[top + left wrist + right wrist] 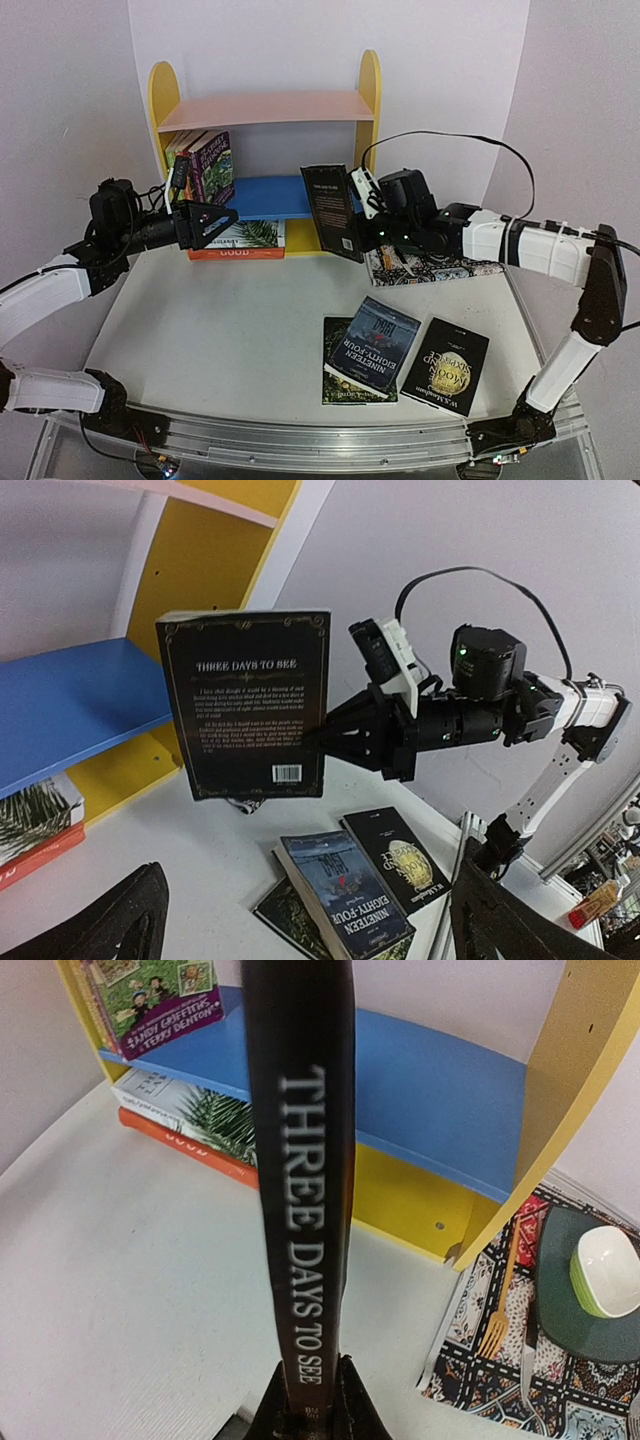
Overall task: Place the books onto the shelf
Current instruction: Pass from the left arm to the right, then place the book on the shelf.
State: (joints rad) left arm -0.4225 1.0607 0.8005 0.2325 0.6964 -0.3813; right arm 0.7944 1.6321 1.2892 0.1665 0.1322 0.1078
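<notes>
I next need to turn my right gripper outward, carry the black book onto the blue board's empty end by the yellow panel and release it.
My right gripper (362,213) is shut on a black book (333,211), "Three Days to See", held upright in front of the shelf (262,106) near its blue middle board (272,194). The right wrist view shows its spine (300,1210) rising from the gripper (316,1400). My left gripper (218,222) stands open and empty left of that book (250,705). A purple book (212,168) with a cartoon cover stands on the blue board. Palm-leaf and orange books (245,240) lie on the base. On the table, "Nineteen Eighty-Four" (375,345) rests on a dark green book (335,378), beside a black one (446,365).
A patterned black-and-white mat (432,266) lies right of the shelf, carrying a fork (497,1310) and a white bowl on a dark plate (605,1272). The shelf's yellow side panel (570,1080) stands between the mat and the blue board. A metal rail (300,440) runs along the table's near edge.
</notes>
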